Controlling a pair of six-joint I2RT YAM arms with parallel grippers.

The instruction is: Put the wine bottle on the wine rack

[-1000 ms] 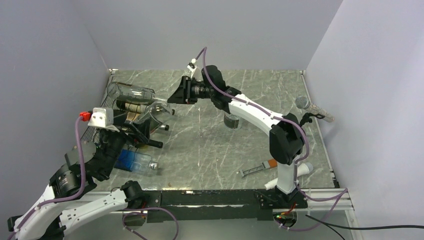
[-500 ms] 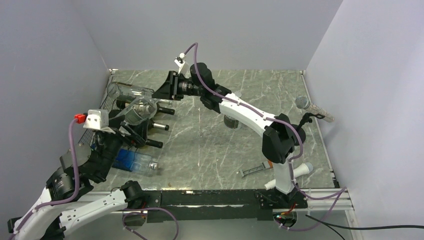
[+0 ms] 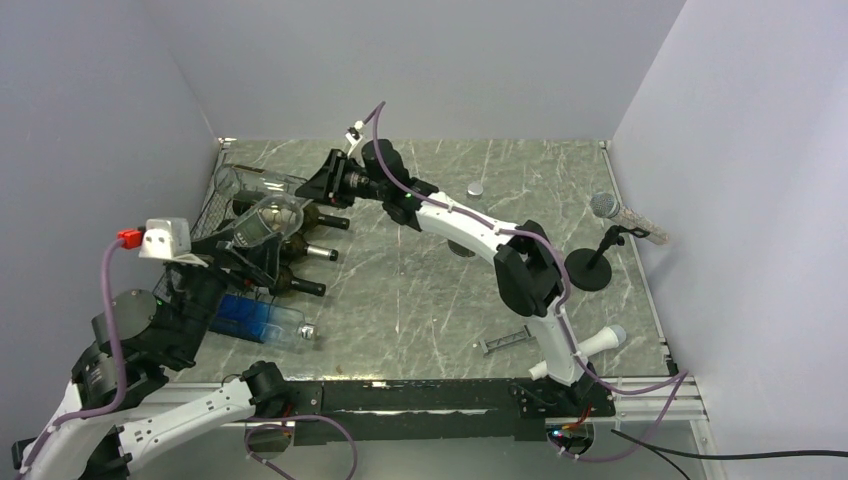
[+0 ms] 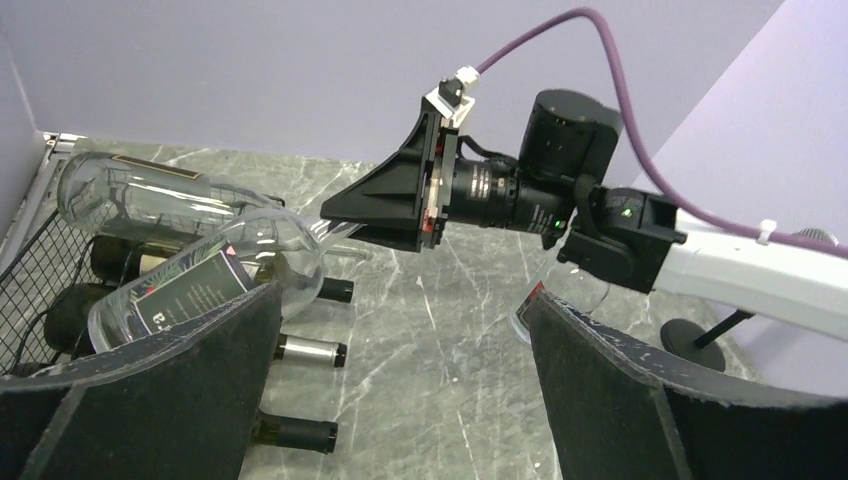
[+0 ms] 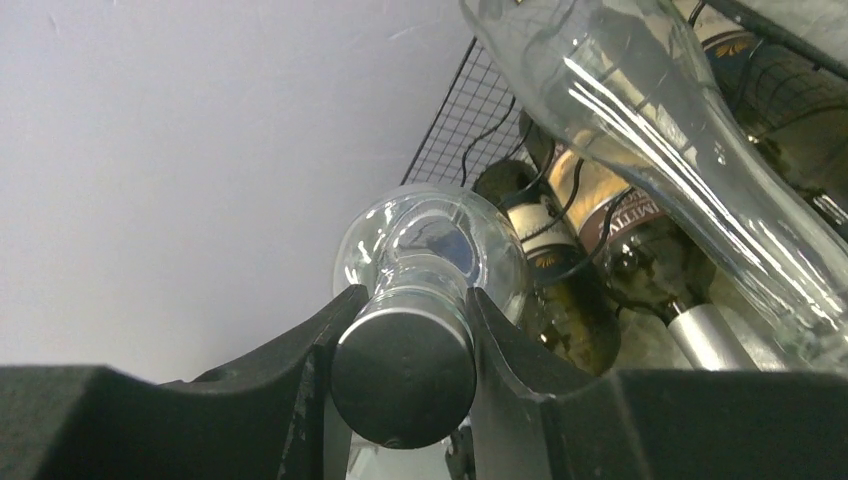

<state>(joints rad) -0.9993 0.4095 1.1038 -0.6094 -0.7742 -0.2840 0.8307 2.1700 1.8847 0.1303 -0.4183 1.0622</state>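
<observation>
The held bottle still slants across the dark bottles, so my right gripper should move back and down over the silver-necked bottle's shoulder [image 3: 295, 246] [image 5: 650, 265] and let the held bottle go there.
My right gripper [image 3: 325, 188] is shut on the capped neck of a clear wine bottle [image 5: 405, 375]. It holds the bottle over the far half of the black wire wine rack [image 3: 205, 215] at the left wall. In the left wrist view this bottle [image 4: 200, 285] carries a dark label and is held tilted above the rack [image 4: 40, 260]. A second clear bottle [image 4: 150, 195] and several dark bottles [image 4: 310, 350] lie in the rack. My left gripper [image 3: 250, 262] is open and empty, just in front of the rack.
A plastic bottle of blue liquid [image 3: 265, 322] lies near the front left. A microphone [image 3: 612, 210] on a round black stand [image 3: 590, 270] is at the right. A capped clear bottle stands [image 3: 475, 188] and a grey tool [image 3: 510, 342] lies on the marble table.
My right arm has carried the clear bottle leftward to the rack. My left arm has drawn back toward the near left, away from the bottle.
</observation>
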